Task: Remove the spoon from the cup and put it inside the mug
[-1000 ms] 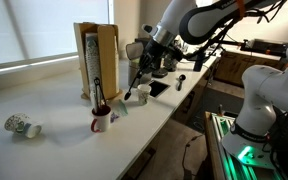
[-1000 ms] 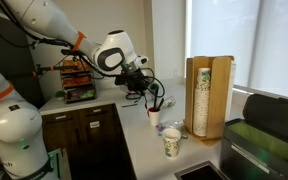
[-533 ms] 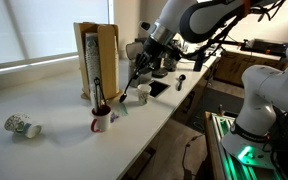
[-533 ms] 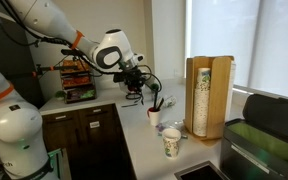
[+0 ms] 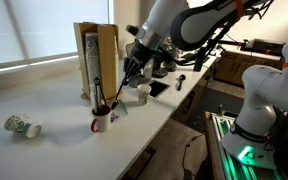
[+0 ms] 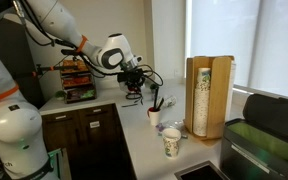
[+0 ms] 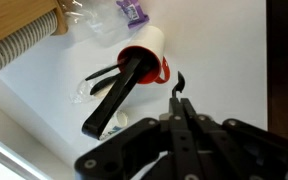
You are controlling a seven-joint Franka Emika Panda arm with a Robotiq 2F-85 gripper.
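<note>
I will move my gripper over and down toward the mug's open top [image 5: 101,111] and let go of the spoon, because the spoon [image 5: 125,86] slants with only its low end by the mug.
My gripper [image 5: 135,63] is shut on a thin black spoon [image 5: 125,86] that hangs slanting down, its low end close above the mug [image 5: 101,121]. The mug is white and dark red, and a black utensil stands in it. The patterned white cup [image 5: 142,96] stands on the counter to the right of the spoon, empty. In the wrist view the mug [image 7: 144,52] lies ahead of my shut jaws [image 7: 180,104], and the hooked end of the spoon [image 7: 177,81] pokes out between the jaws. The gripper [image 6: 134,88] and the mug [image 6: 155,117] also show in an exterior view.
A wooden cup dispenser [image 5: 97,60] stands behind the mug. Another patterned white cup [image 5: 22,126] lies on its side at the counter's left, and it shows in an exterior view [image 6: 172,143]. Dark items [image 5: 169,68] crowd the counter's far right end.
My gripper has moved with the spoon away from the standing patterned cup and towards the mug. The spoon's low end is now near the mug's rim.
</note>
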